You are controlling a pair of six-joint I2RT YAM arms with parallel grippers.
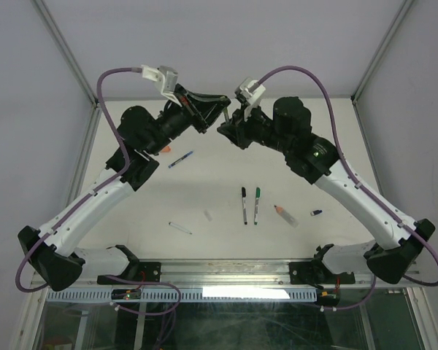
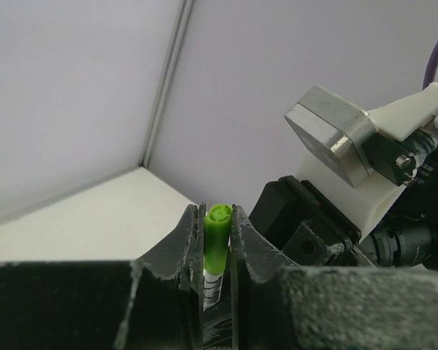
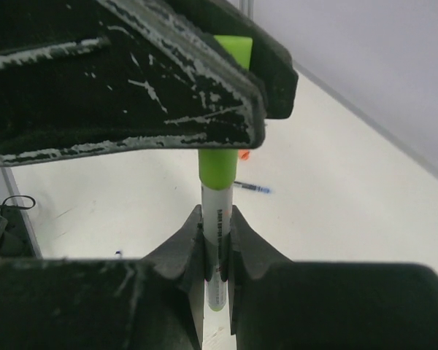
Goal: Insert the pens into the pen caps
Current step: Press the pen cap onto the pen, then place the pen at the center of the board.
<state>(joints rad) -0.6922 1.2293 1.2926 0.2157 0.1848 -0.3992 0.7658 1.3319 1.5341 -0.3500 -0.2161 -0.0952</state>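
I will next move my right gripper down and back to the gap between green-capped and clear pens and release the white pen (image 3: 217, 244).
Both grippers meet raised above the far middle of the table. My left gripper (image 2: 217, 217) is shut on a light green pen cap (image 2: 217, 240); a white barrel (image 2: 212, 288) runs out of the cap below. My right gripper (image 3: 217, 219) is shut on that white pen (image 3: 217, 244), whose end sits inside the green cap (image 3: 220, 169) under the left fingers (image 3: 131, 95). In the top view the left gripper (image 1: 219, 108) and the right gripper (image 1: 228, 125) are tip to tip.
On the table lie a blue pen (image 1: 180, 159), an orange cap (image 1: 164, 151), a black-capped pen (image 1: 244, 205), a green-capped pen (image 1: 257, 205), a thick clear pen with an orange tip (image 1: 285, 215), a small dark blue cap (image 1: 316, 213) and a white pen (image 1: 180, 228).
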